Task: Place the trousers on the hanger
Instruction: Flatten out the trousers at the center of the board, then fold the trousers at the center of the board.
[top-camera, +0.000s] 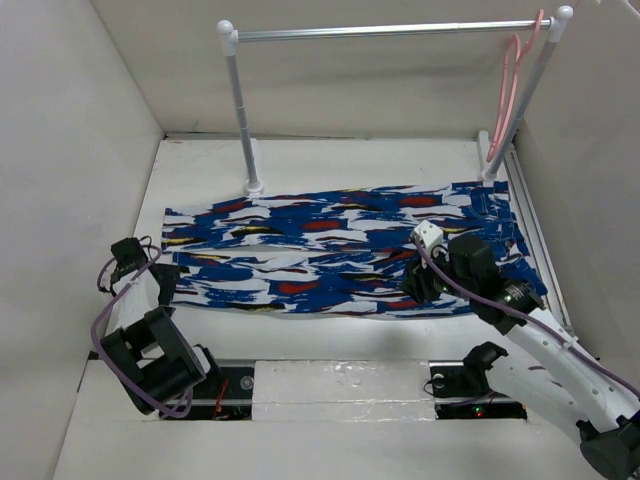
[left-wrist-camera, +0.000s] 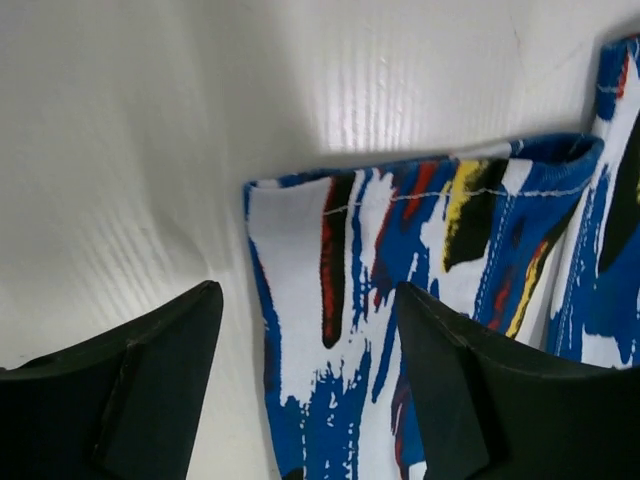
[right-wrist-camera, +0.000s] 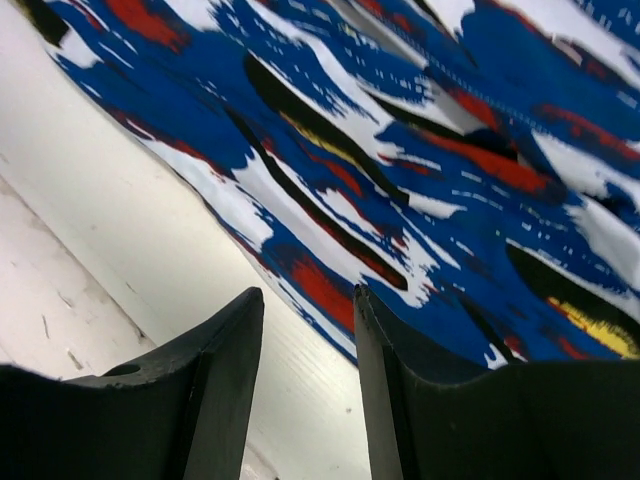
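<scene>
The near corner of the leg hem is slightly below my left gripper. My left gripper will move down a little onto that corner before it closes.
The blue printed trousers (top-camera: 345, 250) lie flat across the table, leg ends to the left, waist to the right. The pink hanger (top-camera: 513, 85) hangs on the rail's right end, far from both arms. My left gripper (top-camera: 165, 283) is open at the near left leg end; in its wrist view (left-wrist-camera: 310, 300) the jaws straddle the hem corner of the trousers (left-wrist-camera: 400, 260). My right gripper (top-camera: 415, 288) is open at the trousers' near edge toward the right; in its wrist view (right-wrist-camera: 308, 300) one finger is over the cloth (right-wrist-camera: 400, 150), the other over bare table.
A silver rail (top-camera: 385, 32) on white posts (top-camera: 243, 110) stands at the back of the table. White walls close in left, right and behind. A metal track (top-camera: 535, 230) runs along the right side.
</scene>
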